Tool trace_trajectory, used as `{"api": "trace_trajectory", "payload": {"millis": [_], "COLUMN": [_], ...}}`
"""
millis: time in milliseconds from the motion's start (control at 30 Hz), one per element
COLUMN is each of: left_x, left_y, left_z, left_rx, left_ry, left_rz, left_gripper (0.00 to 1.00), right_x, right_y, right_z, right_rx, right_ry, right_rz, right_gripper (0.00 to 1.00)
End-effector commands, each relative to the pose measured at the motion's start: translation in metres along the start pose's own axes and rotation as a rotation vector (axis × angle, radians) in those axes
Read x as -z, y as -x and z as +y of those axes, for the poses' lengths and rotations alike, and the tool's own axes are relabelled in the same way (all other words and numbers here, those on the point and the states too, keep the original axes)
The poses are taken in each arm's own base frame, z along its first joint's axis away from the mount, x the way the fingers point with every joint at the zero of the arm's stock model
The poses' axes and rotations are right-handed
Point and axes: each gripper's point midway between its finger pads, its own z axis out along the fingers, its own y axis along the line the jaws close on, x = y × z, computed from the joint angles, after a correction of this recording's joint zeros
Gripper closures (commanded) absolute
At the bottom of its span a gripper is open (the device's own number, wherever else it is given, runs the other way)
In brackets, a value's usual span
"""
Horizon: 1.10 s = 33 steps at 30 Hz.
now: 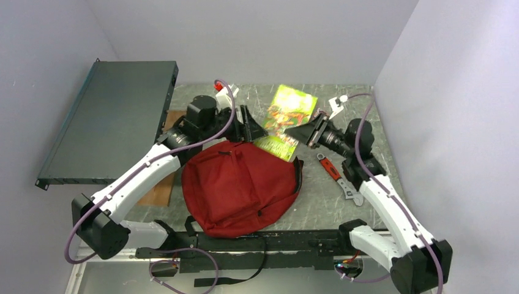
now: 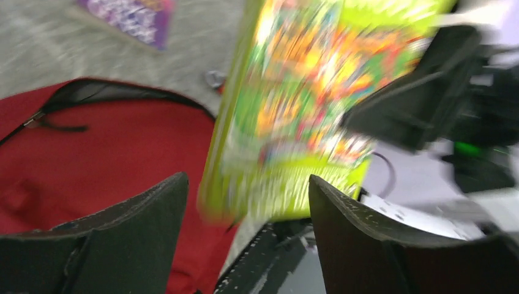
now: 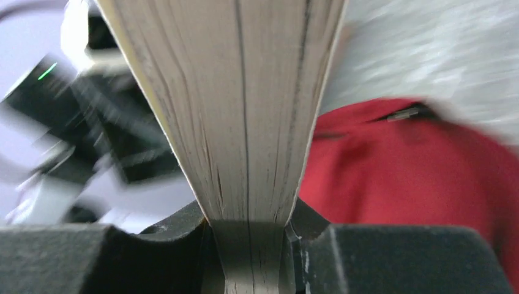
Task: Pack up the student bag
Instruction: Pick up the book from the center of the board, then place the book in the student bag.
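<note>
The green book (image 2: 306,104) needs the bag's opening held. My left gripper should go toward the right in the top view and come down onto the bag's zippered rim.
The red student bag (image 1: 238,187) lies in the middle of the table with its black-zippered top toward the back. My right gripper (image 1: 301,132) is shut on a thick book with a bright green cover (image 1: 286,119), held tilted above the bag's back right corner. The right wrist view shows the book's page edges (image 3: 245,110) clamped between the jaws, with the red bag (image 3: 416,171) beyond. My left gripper (image 1: 252,127) is open and empty just left of the book, above the bag's top edge. The left wrist view shows the green book (image 2: 306,104) blurred beyond its spread fingers (image 2: 141,233), and the bag (image 2: 110,147).
A dark flat case (image 1: 116,116) leans against the left wall. An orange-handled wrench (image 1: 335,174) lies on the table right of the bag. A purple booklet (image 2: 131,18) lies on the table beyond the bag. A brown board (image 1: 162,190) lies at the left under my left arm.
</note>
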Motion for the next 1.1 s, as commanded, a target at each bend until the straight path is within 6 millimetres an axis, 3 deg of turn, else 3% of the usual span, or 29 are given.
{"api": "trace_trajectory", "payload": {"millis": [0,67,167,333,500,667,767,967,1033,1067], "left_x": [-0.001,-0.015,-0.046,-0.100,-0.136,-0.142,-0.143,-0.165,-0.168,-0.168], "left_y": [-0.025,-0.041,-0.064,-0.096,-0.122,-0.137,-0.143,-0.158,-0.157,-0.155], "left_z": [0.066,0.066,0.055,0.053,0.057,0.071,0.078,0.088,0.092,0.092], "left_rx": [-0.012,-0.019,-0.015,0.015,0.038,0.028,0.001,-0.071,-0.111,-0.134], "left_ry": [0.430,0.466,0.499,0.619,0.668,0.731,0.750,0.731,0.727,0.724], "left_rz": [0.022,0.055,0.110,0.243,0.303,0.303,0.297,0.371,0.378,0.383], "left_gripper": [0.23,0.22,0.23,0.23,0.34,0.44,0.44,0.40,0.48,0.57], "right_x": [0.095,0.128,0.156,0.163,0.164,0.165,0.166,0.164,0.164,0.164], "right_y": [0.044,0.055,0.065,0.065,0.058,0.053,0.049,0.044,0.044,0.044], "right_z": [-0.109,-0.117,-0.117,-0.103,-0.096,-0.088,-0.088,-0.088,-0.087,-0.086], "right_rx": [0.282,0.333,0.373,0.413,0.426,0.427,0.432,0.427,0.429,0.432], "right_ry": [-0.920,-1.104,-1.235,-1.180,-1.133,-1.087,-1.076,-1.057,-1.053,-1.048], "right_rz": [-0.149,-0.175,-0.231,-0.289,-0.295,-0.309,-0.305,-0.289,-0.284,-0.284], "right_gripper": [1.00,1.00,1.00,1.00,1.00,1.00,1.00,1.00,1.00,1.00]}}
